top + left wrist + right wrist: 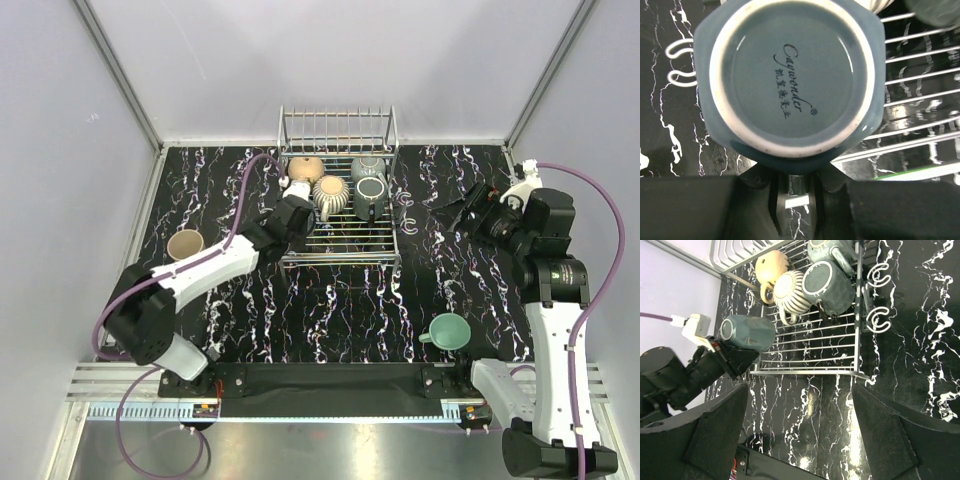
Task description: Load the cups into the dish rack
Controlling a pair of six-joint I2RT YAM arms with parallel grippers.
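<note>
My left gripper needs to move outward next and lower the teal cup onto the rack wires beside the striped beige cup, since they are still free.
The silver wire dish rack (340,243) stands at the back middle. It holds a tan cup (305,168), a striped beige cup (331,196), a grey-green cup (368,165) and a dark grey mug (370,195). My left gripper (293,217) is shut on a teal cup (790,75), held base outward over the rack's front left corner. The right wrist view shows this cup (747,332) on its side above the rack wires (810,347). My right gripper (468,210) is open and empty, right of the rack. A tan cup (186,244) and a green cup (450,331) sit on the table.
The table top is black marble with white veins. Grey walls close the back and sides. Two wire hooks (405,207) stick out from the rack's right side. A black bar (330,380) runs along the near edge between the arm bases.
</note>
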